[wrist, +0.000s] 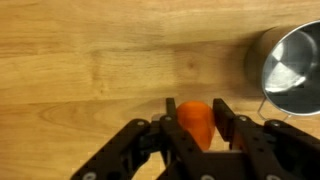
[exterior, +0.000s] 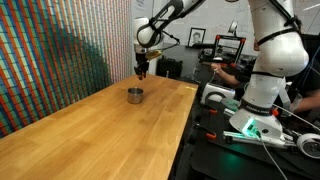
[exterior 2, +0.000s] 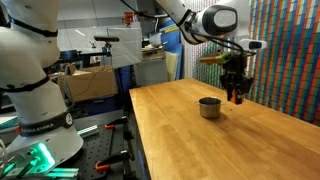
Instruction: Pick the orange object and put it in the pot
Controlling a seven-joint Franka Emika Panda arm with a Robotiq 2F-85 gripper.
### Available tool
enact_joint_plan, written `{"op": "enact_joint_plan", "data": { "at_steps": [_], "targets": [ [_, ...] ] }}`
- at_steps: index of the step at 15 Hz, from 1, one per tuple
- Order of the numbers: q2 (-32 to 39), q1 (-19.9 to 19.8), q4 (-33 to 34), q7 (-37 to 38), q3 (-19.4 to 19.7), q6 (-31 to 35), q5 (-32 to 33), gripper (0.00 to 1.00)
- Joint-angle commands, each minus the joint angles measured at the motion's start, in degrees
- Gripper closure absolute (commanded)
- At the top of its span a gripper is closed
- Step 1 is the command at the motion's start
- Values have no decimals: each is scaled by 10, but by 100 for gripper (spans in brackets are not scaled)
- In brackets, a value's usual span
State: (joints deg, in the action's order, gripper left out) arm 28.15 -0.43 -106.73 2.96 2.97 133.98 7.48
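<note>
The gripper will move toward the right in the wrist view until it is over the silver pot's opening (exterior 2: 209, 100) (wrist: 292, 66) and release the orange object there, since the fingers hang beside the opening now.
In the wrist view my gripper (wrist: 196, 116) is shut on the orange object (wrist: 197, 122), a bright orange lump held between the two black fingers above the wooden table (wrist: 90, 60). The silver metal pot (wrist: 290, 65) sits at the right edge of that view, apart from the fingers. In both exterior views the gripper (exterior: 143, 72) (exterior 2: 237, 97) hangs well above the table, higher than the pot's rim and off to the side of the pot (exterior: 134, 95) (exterior 2: 209, 107). The orange object shows only as a small speck at the fingertips there.
The long wooden table (exterior: 90, 135) runs toward the camera, with a colourful patterned wall (exterior: 50, 50) along one side. The robot's white base (exterior: 255, 123) and a black cart with cables stand off the table's other side. Shelves and clutter fill the background.
</note>
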Motion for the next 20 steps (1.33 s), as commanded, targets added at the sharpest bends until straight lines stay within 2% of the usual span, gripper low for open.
{"op": "enact_joint_plan", "data": {
  "at_steps": [1,2,5,9,17,20],
  "targets": [
    [-79,-2,-47,-27,-23,-46,-32,82],
    [-90,-3,-53,-30,-31,-56,-45,82],
    [-103,7,-77,-20,-50,-28,-76,82],
    [-90,27,-88,-7,-65,2,-80,82],
    [-31,57,-78,30,-53,85,-56,82],
    [-14,56,-71,33,-47,80,-54,78]
  ]
}}
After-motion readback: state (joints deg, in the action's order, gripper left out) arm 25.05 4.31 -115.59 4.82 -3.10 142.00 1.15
